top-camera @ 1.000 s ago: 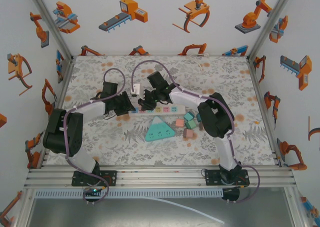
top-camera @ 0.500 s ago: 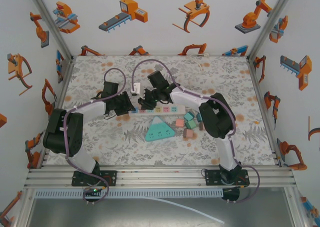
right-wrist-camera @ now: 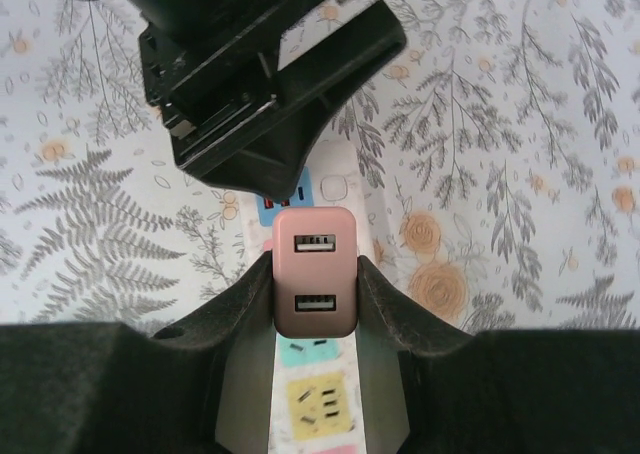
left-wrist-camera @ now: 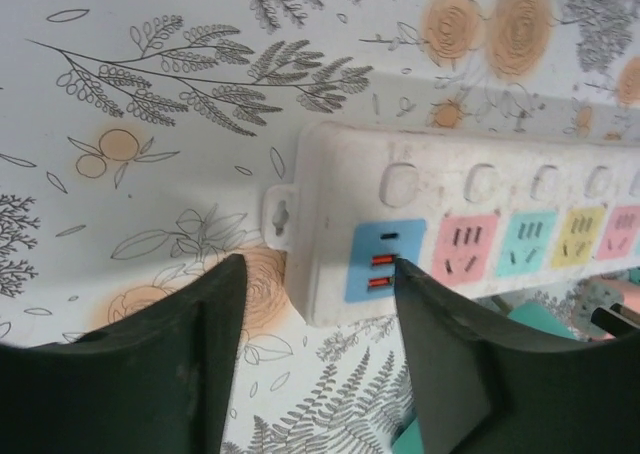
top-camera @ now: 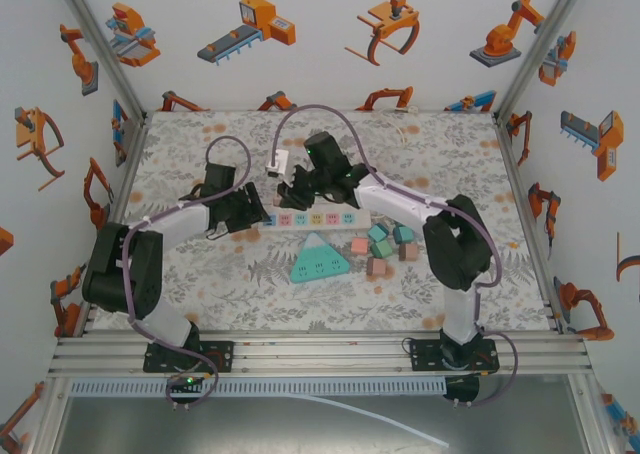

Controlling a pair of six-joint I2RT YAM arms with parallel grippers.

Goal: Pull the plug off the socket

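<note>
The plug is already off the power strip, and the gap between the nearest pink cubes lies back and below. I will move my right gripper back, lower the plug and release it.
A white power strip with coloured sockets lies mid-table. My left gripper sits at its left end. In the left wrist view the left gripper is open, straddling the strip's end, one finger at the blue panel and the other on the cloth beside it. My right gripper is shut on a pink two-port USB plug, held clear above the strip in the right wrist view, where the right gripper has the left gripper's black body just ahead of it.
A teal triangular socket block lies in front of the strip. Pink and teal cubes are scattered to its right. Purple cables loop above both arms. Walls enclose the floral cloth on three sides.
My right gripper has risen and drawn back from the strip with the pink plug in it. The left gripper has stayed at the strip's end.
</note>
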